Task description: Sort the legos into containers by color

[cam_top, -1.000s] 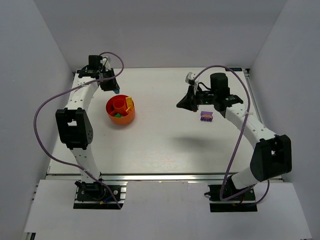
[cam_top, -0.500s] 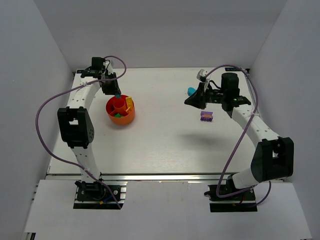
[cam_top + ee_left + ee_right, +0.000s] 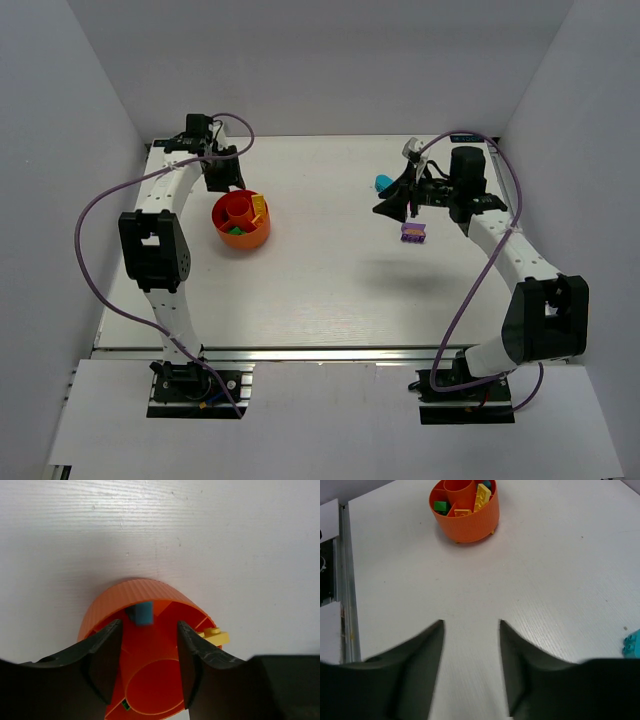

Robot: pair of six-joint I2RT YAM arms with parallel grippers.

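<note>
My right gripper moves outward next, turns toward the cyan lego (image 3: 383, 184), then lowers around the sides of that lego.
The orange bowl (image 3: 246, 242) stands at the left of the table, split into compartments round a raised centre ring. My left gripper (image 3: 231, 187) hangs open over its far rim. In the left wrist view a blue lego (image 3: 145, 613) shows just inside the bowl (image 3: 135, 590), beyond the open left gripper (image 3: 148, 625) and free of both fingers. Yellow legos (image 3: 258, 208) and a green one (image 3: 236, 229) lie in other compartments. My right gripper (image 3: 394, 206) is open and empty above bare table (image 3: 471, 623). A cyan lego (image 3: 383, 184) and a purple lego (image 3: 413, 232) lie beside it.
White walls close the table at the back and both sides. In the right wrist view the bowl (image 3: 470, 527) is far ahead and the cyan lego (image 3: 632, 644) sits at the right edge. A metal rail (image 3: 347, 580) runs along the table's near edge.
The left gripper moved over the bowl and opened, letting the blue lego go. The right gripper shifted right and opened; the cyan lego now shows on the table.
</note>
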